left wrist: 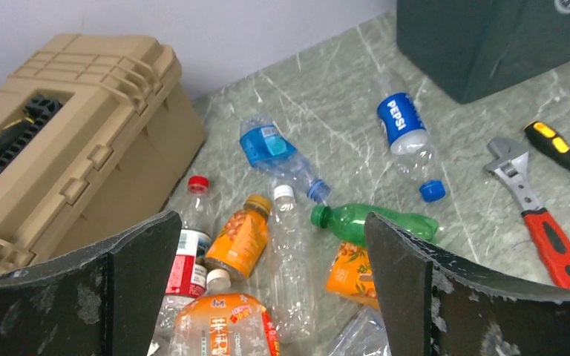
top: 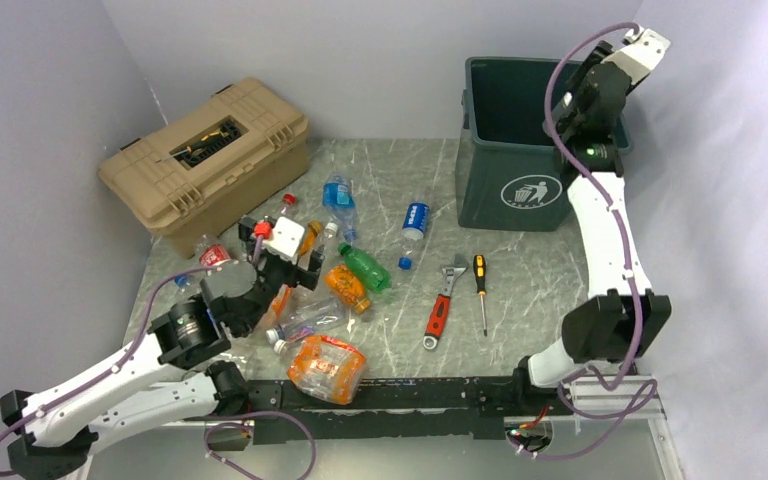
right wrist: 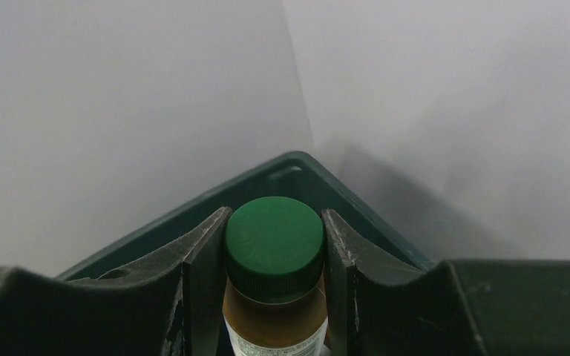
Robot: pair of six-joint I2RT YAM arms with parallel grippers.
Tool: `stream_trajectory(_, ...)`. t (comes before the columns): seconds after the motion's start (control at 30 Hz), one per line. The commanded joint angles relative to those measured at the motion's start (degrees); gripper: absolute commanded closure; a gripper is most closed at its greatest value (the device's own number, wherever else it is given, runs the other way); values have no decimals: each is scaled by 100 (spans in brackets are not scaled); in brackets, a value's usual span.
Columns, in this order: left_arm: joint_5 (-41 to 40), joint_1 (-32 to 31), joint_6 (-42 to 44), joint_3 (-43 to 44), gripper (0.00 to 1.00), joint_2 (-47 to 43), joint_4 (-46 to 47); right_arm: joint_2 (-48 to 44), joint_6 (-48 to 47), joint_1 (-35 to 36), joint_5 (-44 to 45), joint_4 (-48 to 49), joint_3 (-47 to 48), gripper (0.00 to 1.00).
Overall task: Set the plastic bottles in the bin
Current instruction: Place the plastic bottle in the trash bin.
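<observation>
The dark green bin's opening [top: 532,103] [right wrist: 295,187] is below the robot's right gripper, so the robot will lower the fingers, tip them downward, and release the brown bottle inside.
My right gripper [right wrist: 274,245] is shut on a brown bottle with a green cap [right wrist: 274,233], held by its neck. It hangs over the dark green bin [top: 520,160], whose rim [right wrist: 297,159] shows just beyond the cap. My left gripper [left wrist: 271,289] is open above the pile of plastic bottles and grips nothing. Below its jaws lie an orange bottle [left wrist: 239,239], a clear bottle [left wrist: 295,259] and an orange-labelled bottle [left wrist: 223,326]. A green bottle [left wrist: 375,222], a blue one [left wrist: 271,148] and a Pepsi one [left wrist: 404,126] lie farther out.
A tan toolbox [top: 210,160] stands at the back left. A red-handled wrench [top: 442,305] and a screwdriver [top: 481,290] lie between the pile and the bin. A large crushed orange bottle [top: 327,367] sits near the front rail. Grey walls close in the table.
</observation>
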Motion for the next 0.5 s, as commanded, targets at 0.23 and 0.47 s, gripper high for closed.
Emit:
stream_trajectory(0.23, 477, 373, -481, 604, 1, 854, -631, 876, 1438, -881, -1189, -1090, 311, 100)
stream_trajectory(0.47, 748, 512, -493, 542, 0, 777, -568, 997, 1641, -894, -1206, -1223, 532, 17)
